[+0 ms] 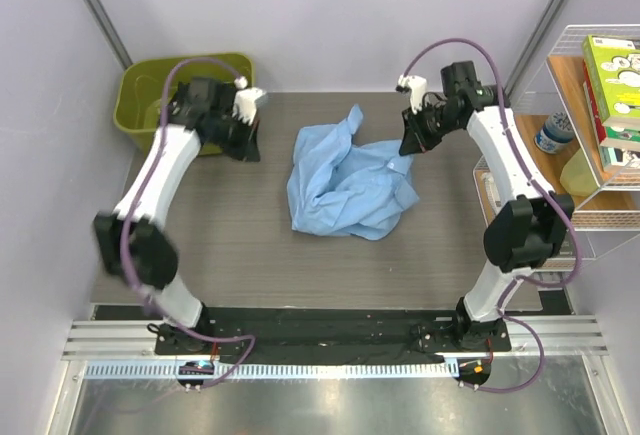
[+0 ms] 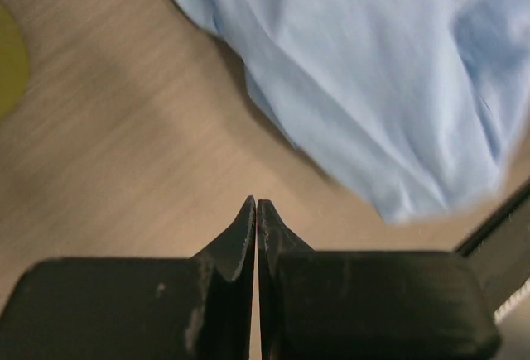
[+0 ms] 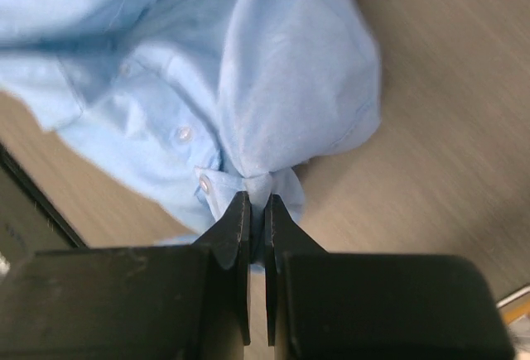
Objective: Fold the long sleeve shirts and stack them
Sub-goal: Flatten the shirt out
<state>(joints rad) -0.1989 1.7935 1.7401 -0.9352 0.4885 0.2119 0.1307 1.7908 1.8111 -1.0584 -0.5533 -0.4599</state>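
The right gripper draws the shirt's bunched fold back toward the black strip next and opens there, since the shirt lies crumpled.
One light blue long sleeve shirt lies crumpled in the middle of the table. My right gripper is shut on a bunched fold of its upper right edge, beside two white buttons; the cloth spreads away from the pinched tips. My left gripper hovers left of the shirt, near the table's back left. In the left wrist view it is shut on nothing, over bare wood, with the shirt lying beyond it and apart.
An olive green bin stands at the back left, right behind the left arm. A wire shelf with boxes and a bottle stands at the right edge. A black strip runs along the table's near edge.
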